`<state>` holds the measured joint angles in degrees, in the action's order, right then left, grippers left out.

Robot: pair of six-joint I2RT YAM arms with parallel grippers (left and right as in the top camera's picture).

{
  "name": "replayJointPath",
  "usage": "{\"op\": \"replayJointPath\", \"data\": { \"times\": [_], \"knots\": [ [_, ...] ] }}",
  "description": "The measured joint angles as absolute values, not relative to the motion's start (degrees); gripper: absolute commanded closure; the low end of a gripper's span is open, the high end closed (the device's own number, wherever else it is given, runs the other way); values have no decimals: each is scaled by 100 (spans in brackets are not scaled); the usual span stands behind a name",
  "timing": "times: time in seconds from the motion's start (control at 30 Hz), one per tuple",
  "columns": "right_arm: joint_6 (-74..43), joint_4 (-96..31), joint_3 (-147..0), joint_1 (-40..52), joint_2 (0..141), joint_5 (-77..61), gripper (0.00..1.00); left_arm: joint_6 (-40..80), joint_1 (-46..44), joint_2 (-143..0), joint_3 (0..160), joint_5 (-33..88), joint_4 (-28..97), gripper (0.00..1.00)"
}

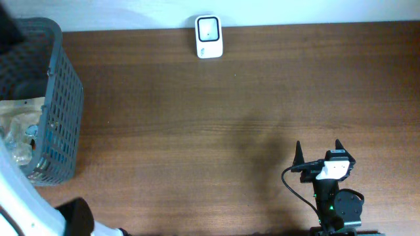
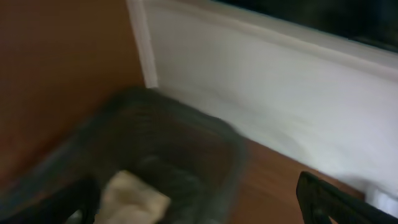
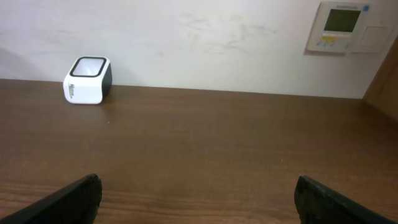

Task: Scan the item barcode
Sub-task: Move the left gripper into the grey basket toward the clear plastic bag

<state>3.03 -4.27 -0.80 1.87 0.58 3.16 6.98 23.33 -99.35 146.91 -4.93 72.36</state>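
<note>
I will next move my left gripper down from above the grey mesh basket onto the pale tan packet inside, because the packet lies uncovered below my gripper's open, empty fingers.
The items lie in a grey mesh basket at the table's left edge: pale, clear-wrapped packages. The blurred left wrist view looks down into this basket at one pale item. My left gripper hangs open above it, holding nothing. The white barcode scanner stands at the table's far edge, and shows far left in the right wrist view. My right gripper rests open and empty over the table at the near right, its fingers wide apart. No barcode is visible.
A white wall runs behind the table, with a wall panel at the upper right. The left arm's white link crosses the near left corner. Brown tabletop lies between the basket, the scanner and the right gripper.
</note>
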Motion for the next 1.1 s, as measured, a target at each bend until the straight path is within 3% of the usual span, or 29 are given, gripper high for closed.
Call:
{"op": "replayJointPath", "data": {
  "times": [0.33,0.57,0.8,1.1],
  "knots": [
    [296,-425,-80,187,58,318,2,884,4029,-10569,14711,-1015,7478,1],
    [303,-425,-80,187,58,316,2,169,4117,-10997,13681,-1059,7439,5],
    [298,-427,-80,187,58,316,2,-958,4084,-11316,11775,-1269,6799,0],
    [298,-427,-80,187,58,316,2,-1994,4091,-11316,10951,-1076,6335,1]
  ]
}}
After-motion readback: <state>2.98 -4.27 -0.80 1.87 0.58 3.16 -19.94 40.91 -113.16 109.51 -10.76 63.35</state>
